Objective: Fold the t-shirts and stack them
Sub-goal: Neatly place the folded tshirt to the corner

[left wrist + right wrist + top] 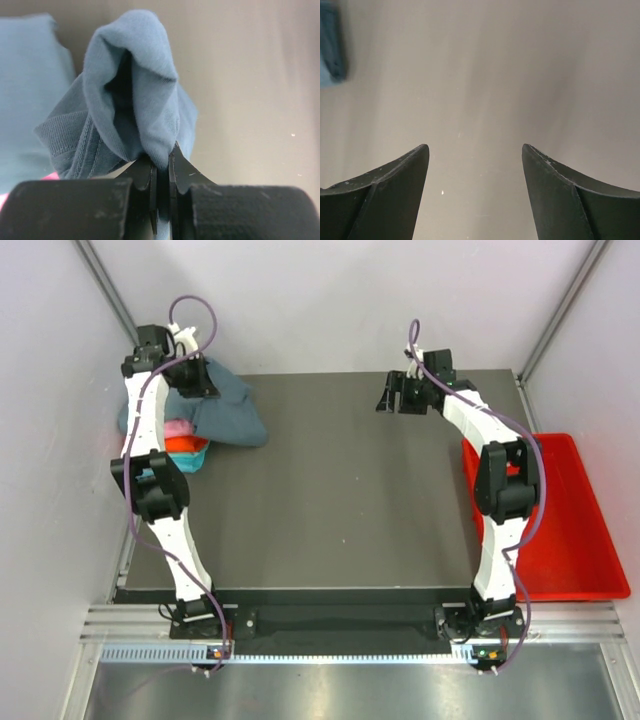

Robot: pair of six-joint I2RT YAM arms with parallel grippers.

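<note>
The blue-grey t-shirt hangs over the stack's side, so my left gripper needs to turn and swing to the left in the top view next and release the blue-grey t-shirt's fold over the stack's far end (pixel 175 398) (pixel 25 65).
A slate blue-grey t-shirt (pixel 225 410) lies bunched at the table's back left, draped over a small stack of folded t-shirts showing pink (pixel 178 427), orange (pixel 184 444) and turquoise (pixel 188 458) edges. My left gripper (pixel 192 375) is shut on a fold of the blue-grey t-shirt (pixel 145 100), which stands up as a pinched hump between the jaws of that gripper (pixel 163 155). My right gripper (pixel 398 395) hangs open over bare table at the back right, and in its wrist view the gripper (pixel 475 150) holds nothing; a blue-grey cloth edge (pixel 330 45) shows at the upper left there.
A red plastic tray (pixel 575 530) sits off the table's right edge beside the right arm. The dark tabletop (pixel 340 500) spreads between the arms. White walls enclose the back and sides.
</note>
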